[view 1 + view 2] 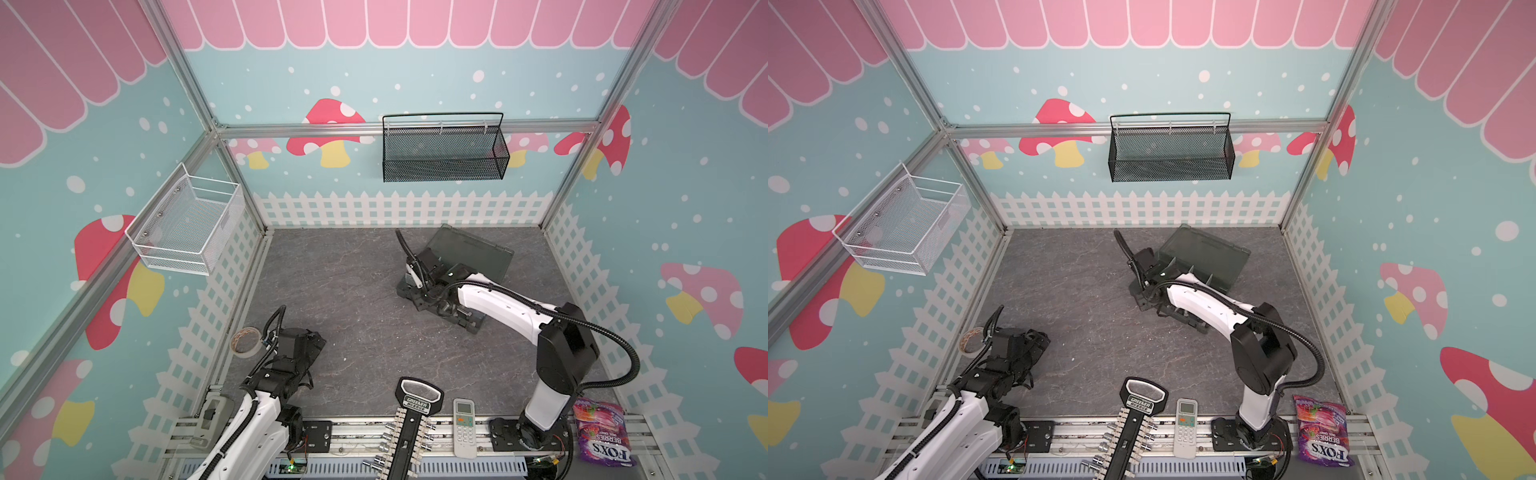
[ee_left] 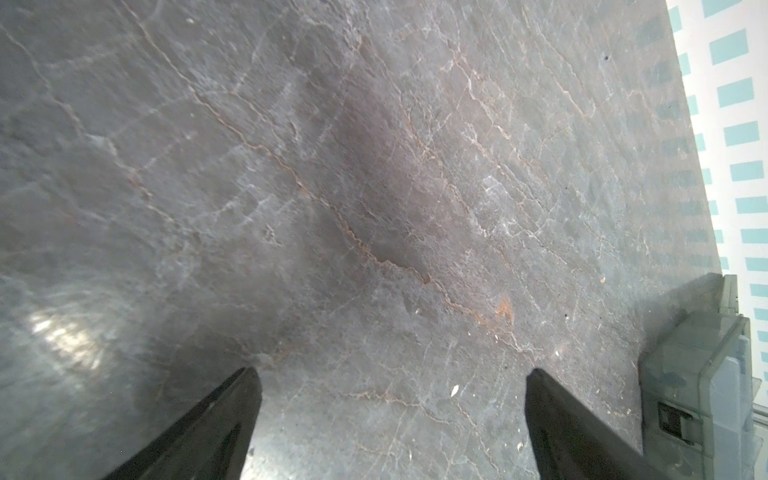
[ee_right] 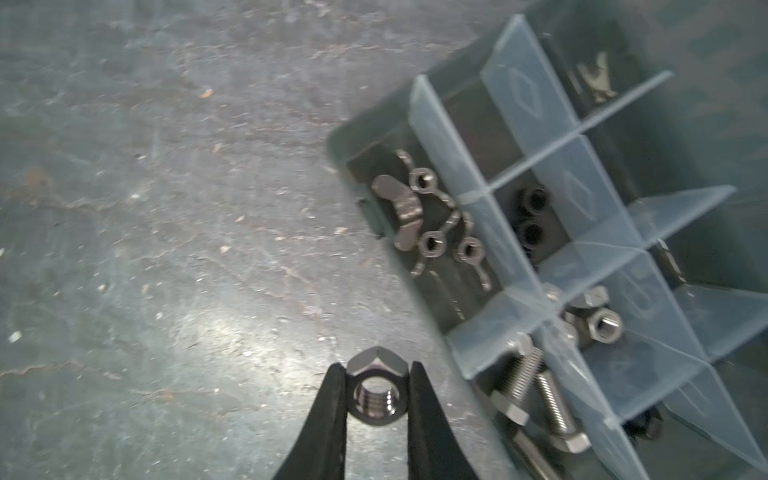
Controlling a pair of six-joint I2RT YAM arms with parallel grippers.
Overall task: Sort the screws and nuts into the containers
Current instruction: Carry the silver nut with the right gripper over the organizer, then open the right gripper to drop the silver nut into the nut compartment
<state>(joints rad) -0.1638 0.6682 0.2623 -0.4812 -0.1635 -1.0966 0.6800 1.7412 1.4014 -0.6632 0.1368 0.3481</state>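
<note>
The robot should next bring its right gripper across the side of the organiser box and over the silver hex nuts' section point(image 3: 592, 315), which is beyond the silver screws from the gripper, to let go of the matching nut.
My right gripper point(image 3: 377, 368) is shut on a silver hex nut point(image 3: 377, 397), held above the grey floor just beside the organiser box point(image 3: 528, 95). Its compartments, the containers, hold wing nuts point(image 3: 409, 208), black nuts point(image 3: 532, 216), silver hex nuts point(image 3: 602, 322) and silver screws point(image 3: 536, 395). In both top views the right arm's wrist hangs over the near-left end of the box point(image 1: 478, 253) point(image 1: 1217, 253), whose lid lies open, and hides the gripper. My left gripper point(image 2: 392, 370) point(image 1: 316, 340) is open over bare floor at the front left, with nothing between its fingers.
A tape roll point(image 1: 245, 340) lies by the left wall. A thread checker point(image 1: 409, 432), a remote point(image 1: 464, 428) and a candy bag point(image 1: 602, 432) sit along the front edge. A black mesh basket point(image 1: 444, 149) and a white wire basket point(image 1: 187, 224) hang on the walls.
</note>
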